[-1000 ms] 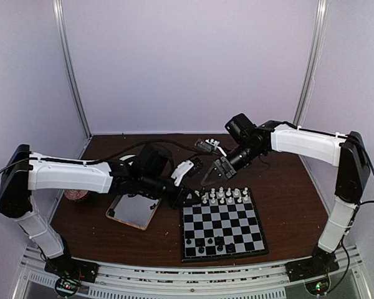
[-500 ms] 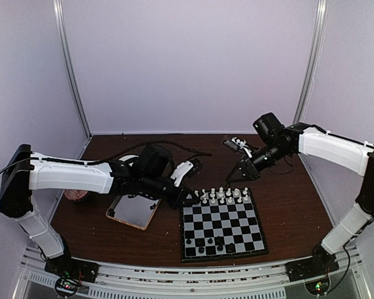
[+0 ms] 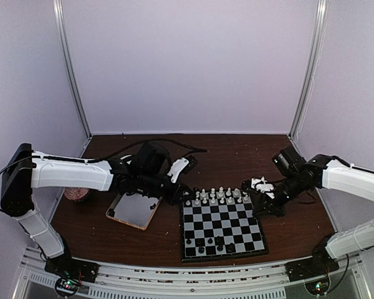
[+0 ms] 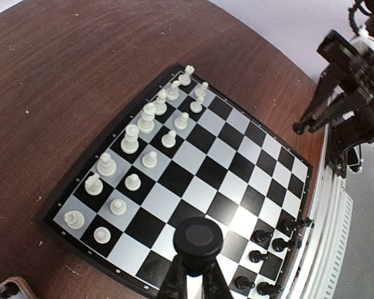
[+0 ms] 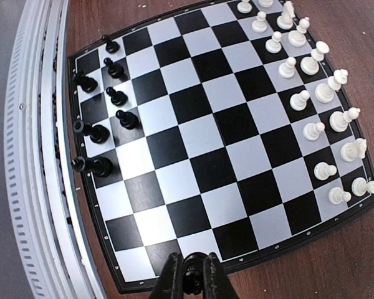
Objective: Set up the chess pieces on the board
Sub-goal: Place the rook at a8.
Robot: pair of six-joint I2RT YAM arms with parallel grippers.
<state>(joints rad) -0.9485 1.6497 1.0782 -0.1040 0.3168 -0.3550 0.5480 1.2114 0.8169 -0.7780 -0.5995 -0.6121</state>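
Observation:
Next, my right gripper moves back along the board's side edge and down onto the empty near corner square (image 3: 258, 245) (image 5: 134, 265). It releases its piece there, since black pieces hold that row.
The board (image 3: 221, 224) lies at the table's middle front. White chess pieces (image 3: 221, 195) fill its two far rows, and several black ones (image 3: 209, 244) stand by its near edge. My left gripper (image 3: 179, 194) hovers at the board's far left corner. In the left wrist view this gripper (image 4: 194, 262) is shut on a black piece (image 4: 197, 236), whose round base faces the camera. My right gripper (image 3: 260, 208) hangs just off the board's right edge. In the right wrist view it (image 5: 193, 261) is shut on a small black piece (image 5: 194, 273).
A shallow wooden-rimmed tray (image 3: 134, 210) lies left of the board, under the left arm. A reddish round object (image 3: 78, 195) sits further left. Cables trail across the back of the table (image 3: 193, 149). A metal rail (image 3: 193, 274) runs along the near edge.
The right arm has swung from behind the board round to its right edge and come down low. The left gripper has drawn back slightly from the board's corner.

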